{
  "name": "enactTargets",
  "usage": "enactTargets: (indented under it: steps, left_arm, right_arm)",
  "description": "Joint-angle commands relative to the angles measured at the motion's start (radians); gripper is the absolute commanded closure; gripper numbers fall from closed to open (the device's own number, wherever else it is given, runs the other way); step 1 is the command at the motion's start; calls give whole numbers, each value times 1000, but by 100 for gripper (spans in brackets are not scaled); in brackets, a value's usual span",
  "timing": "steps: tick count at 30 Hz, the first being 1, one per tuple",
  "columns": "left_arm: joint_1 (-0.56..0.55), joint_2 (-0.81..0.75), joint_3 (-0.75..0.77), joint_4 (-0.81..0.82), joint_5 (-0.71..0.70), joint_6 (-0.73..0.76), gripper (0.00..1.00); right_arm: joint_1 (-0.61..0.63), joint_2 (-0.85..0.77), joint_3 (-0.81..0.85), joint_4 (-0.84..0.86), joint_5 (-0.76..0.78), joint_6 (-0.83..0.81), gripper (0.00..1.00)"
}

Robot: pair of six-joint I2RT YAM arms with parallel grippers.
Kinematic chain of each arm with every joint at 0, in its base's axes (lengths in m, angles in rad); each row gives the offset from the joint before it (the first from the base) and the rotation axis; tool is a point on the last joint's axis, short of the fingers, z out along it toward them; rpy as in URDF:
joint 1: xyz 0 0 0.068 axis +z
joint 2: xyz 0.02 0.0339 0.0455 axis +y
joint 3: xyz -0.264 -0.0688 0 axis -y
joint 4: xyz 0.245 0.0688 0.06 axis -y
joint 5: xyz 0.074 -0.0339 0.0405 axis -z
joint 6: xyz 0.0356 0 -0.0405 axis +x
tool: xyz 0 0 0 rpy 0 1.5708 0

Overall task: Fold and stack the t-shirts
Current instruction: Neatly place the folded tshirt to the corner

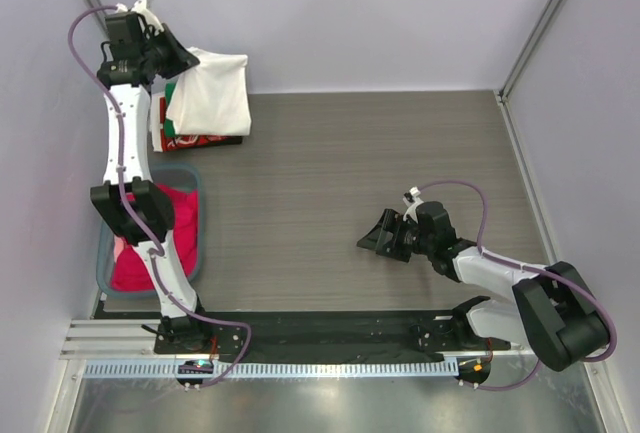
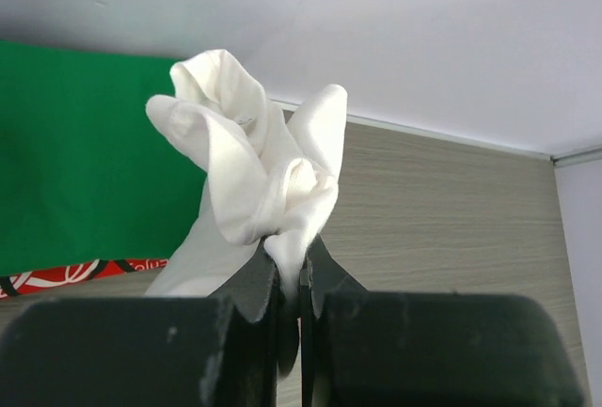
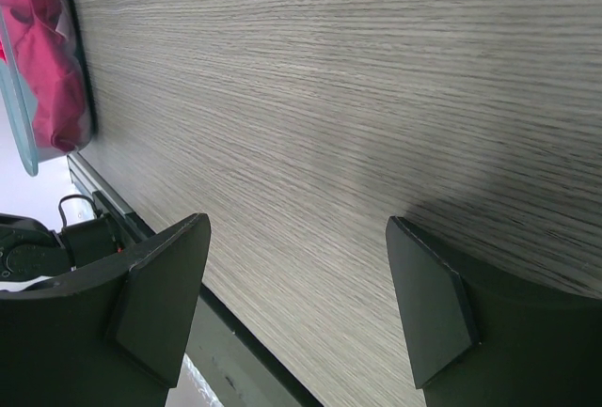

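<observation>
The stack's uncovered end [image 1: 156, 111] is below my left gripper and to its left in the top view, so next I lower the white t-shirt's edge over it and let go.
My left gripper [image 1: 188, 53] is at the far left corner, shut on a bunched edge of the white t-shirt [image 1: 215, 93]. The shirt hangs from it, folded, over a stack of folded t-shirts. In the left wrist view the white t-shirt [image 2: 254, 177] puffs out above the pinching left gripper [image 2: 293, 258], with the green t-shirt [image 2: 85, 163] and the red-and-white one [image 2: 66, 277] beneath. A red-pink t-shirt [image 1: 150, 228] lies in the tub. My right gripper [image 1: 381, 235] hovers open and empty over bare table at the right, as the right wrist view [image 3: 296, 224] also shows.
The grey-blue tub [image 1: 193, 175] stands at the left edge, partly under my left arm; its rim [image 3: 23, 134] and the pink cloth [image 3: 47, 59] also show in the right wrist view. Walls close in the far and side edges. A black rail [image 1: 330, 333] runs along the near edge.
</observation>
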Motion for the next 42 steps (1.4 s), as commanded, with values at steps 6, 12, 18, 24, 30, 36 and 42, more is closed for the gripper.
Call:
enactTargets:
  steps: [6,12,18,24,30,36,42]
  left_arm:
    - [40,-8,72,66,81,-29,100]
    - [58,58,94,73,108,-36,100]
    - [86,161,152,90,135,-41,100]
    - [132,258,206,147,139,-55,100]
    - [169,377,255,237,130,-92,100]
    - [184,465,282,366,61,-113,100]
    - [195,545,256,503,-112,-147,60]
  right_arm:
    - [0,6,4,52,-11,3,19]
    - [-3,6,1,57,-14,2,19]
    - [-4,4,-1,59,-14,3,19]
    - [-6,6,-6,68,-19,9,19]
    - [-9,7,-13,85,-22,18,19]
    - [-16,29,-10,103,-36,22,19]
    - [-16,41,-7,112,-40,26,19]
